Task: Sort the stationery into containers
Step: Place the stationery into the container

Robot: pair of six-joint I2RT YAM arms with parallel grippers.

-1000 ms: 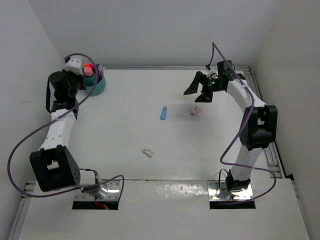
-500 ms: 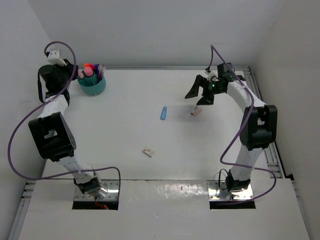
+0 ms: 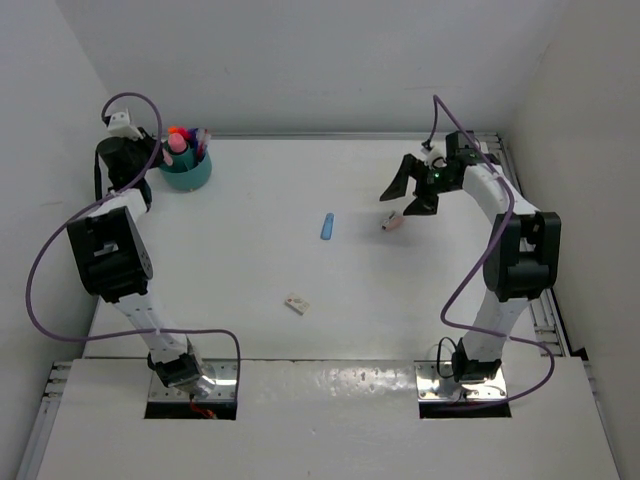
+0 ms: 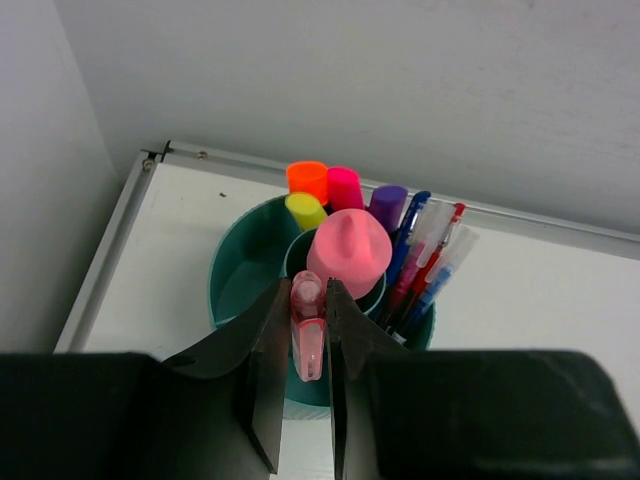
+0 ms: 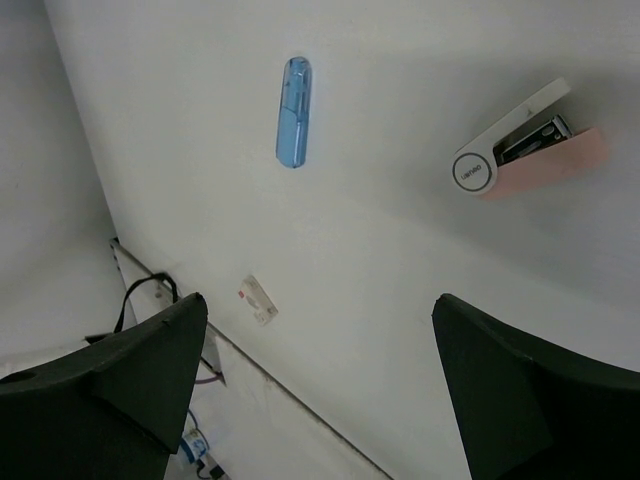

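Observation:
My left gripper is to move down and toward the pens next, over the cup's near section beside them, because the pink tube (image 4: 348, 250) already fills the cup's middle ring.
The teal cup (image 4: 240, 285) at the table's far left corner holds orange, pink, yellow and purple highlighter ends, red and blue pens (image 4: 428, 262) and a pink tube (image 4: 348, 250). My left gripper (image 4: 307, 300) is shut on a small translucent pink cap-like piece (image 4: 308, 335) and holds it over the cup's near rim. In the top view the left gripper (image 3: 148, 160) is just left of the cup (image 3: 187, 174). My right gripper (image 3: 414, 190) is open and empty above a white-and-pink item (image 5: 525, 140). A blue cap-like piece (image 5: 293, 111) and a small pale eraser (image 5: 259, 300) lie on the table.
The blue piece (image 3: 327, 226) lies mid-table, the white-and-pink item (image 3: 393, 222) to its right, and the eraser (image 3: 296, 303) nearer the front. Walls close in at the back and both sides. A metal rail runs along the right edge (image 3: 545, 300).
The left arm came down and shifted sideways, ending just left of the cup. The right gripper drifted slightly to the right, still open.

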